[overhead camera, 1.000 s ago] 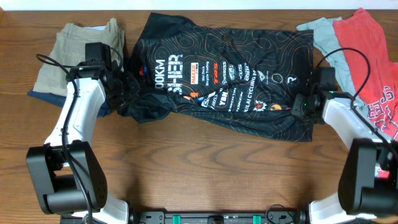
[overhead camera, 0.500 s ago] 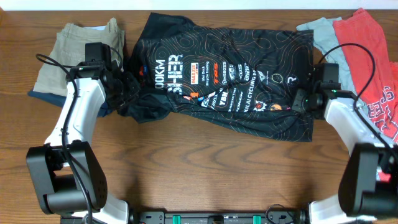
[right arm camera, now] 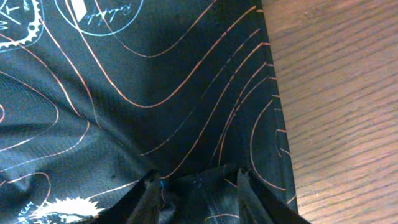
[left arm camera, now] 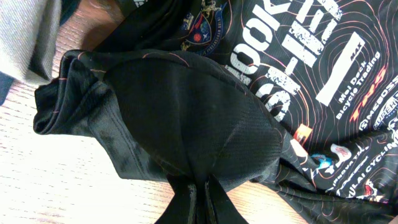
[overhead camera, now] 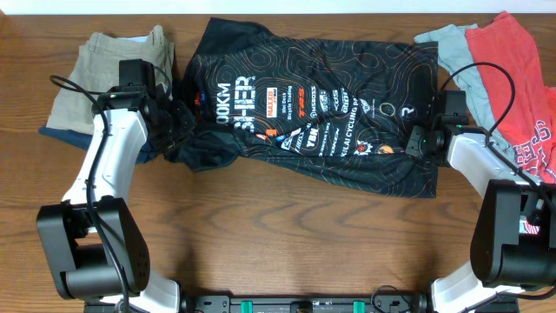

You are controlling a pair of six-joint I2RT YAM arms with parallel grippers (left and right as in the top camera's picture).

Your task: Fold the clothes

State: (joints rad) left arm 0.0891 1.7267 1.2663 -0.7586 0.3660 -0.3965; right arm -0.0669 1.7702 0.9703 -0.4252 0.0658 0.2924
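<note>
My left gripper is to lift the bunched sleeve away from my base next, and then lower it toward the big white lettering [overhead camera: 237,103] [left arm camera: 291,55].
The black jersey [overhead camera: 321,113] with orange contour lines and sponsor logos lies spread across the far middle of the table. My left gripper [overhead camera: 184,122] is at its left sleeve. In the left wrist view the fingers [left arm camera: 199,199] are shut on a bunched fold of the black sleeve [left arm camera: 186,112]. My right gripper [overhead camera: 415,142] is at the jersey's right hem. In the right wrist view its fingers [right arm camera: 199,186] stand apart with a raised fold of the jersey [right arm camera: 155,74] between them.
Khaki shorts [overhead camera: 113,74] on a navy garment [overhead camera: 65,132] lie at the far left, beside my left arm. A grey T-shirt [overhead camera: 452,48] and a red T-shirt [overhead camera: 512,78] lie at the far right. Bare wood table [overhead camera: 278,235] lies in front.
My right gripper has shifted slightly left and up along the jersey's right hem. The left arm and the jersey's left side have not moved.
</note>
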